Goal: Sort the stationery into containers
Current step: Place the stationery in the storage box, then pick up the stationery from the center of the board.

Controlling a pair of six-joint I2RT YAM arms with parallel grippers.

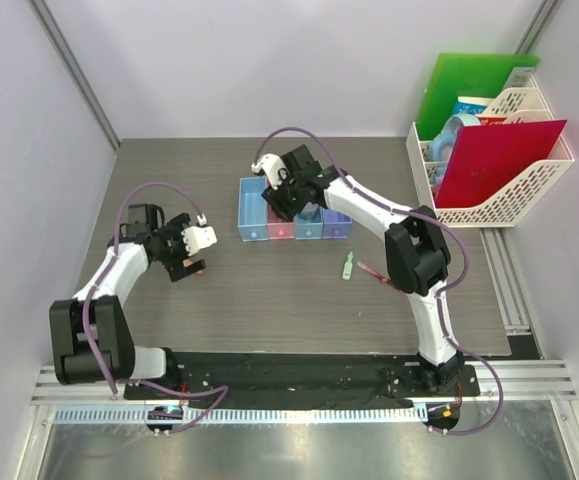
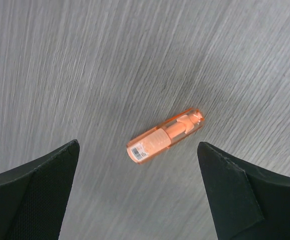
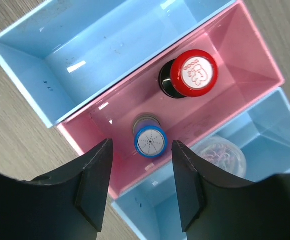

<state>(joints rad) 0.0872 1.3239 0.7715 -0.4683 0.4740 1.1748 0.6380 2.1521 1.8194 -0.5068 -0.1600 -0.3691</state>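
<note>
My left gripper will turn next while it goes down to the orange piece (image 1: 200, 269) (image 2: 165, 136), because the piece lies slanted between the open fingers.
My left gripper (image 1: 187, 264) is open, low over the table. In the left wrist view (image 2: 138, 146) an orange piece (image 2: 165, 136) lies flat just ahead of the fingertips, untouched; it also shows in the top view (image 1: 201, 266). My right gripper (image 1: 285, 205) is open over the row of bins (image 1: 252, 215). In the right wrist view (image 3: 142, 144) its fingers flank a tiny blue piece (image 3: 150, 141) standing in the pink bin (image 3: 235, 40) beside the red-black round cap (image 3: 194, 74). A clear roll (image 3: 224, 155) sits in the adjacent light blue bin (image 3: 270, 125). A green piece (image 1: 348, 266) and dark-red pens (image 1: 374, 272) lie on the table.
A white mesh file rack (image 1: 499, 205) with a green folder (image 1: 474, 85) and a red folder (image 1: 499, 160) stands at the back right. Walls close in the table on the left and right. The right arm's elbow (image 1: 416, 255) hangs over the pens.
</note>
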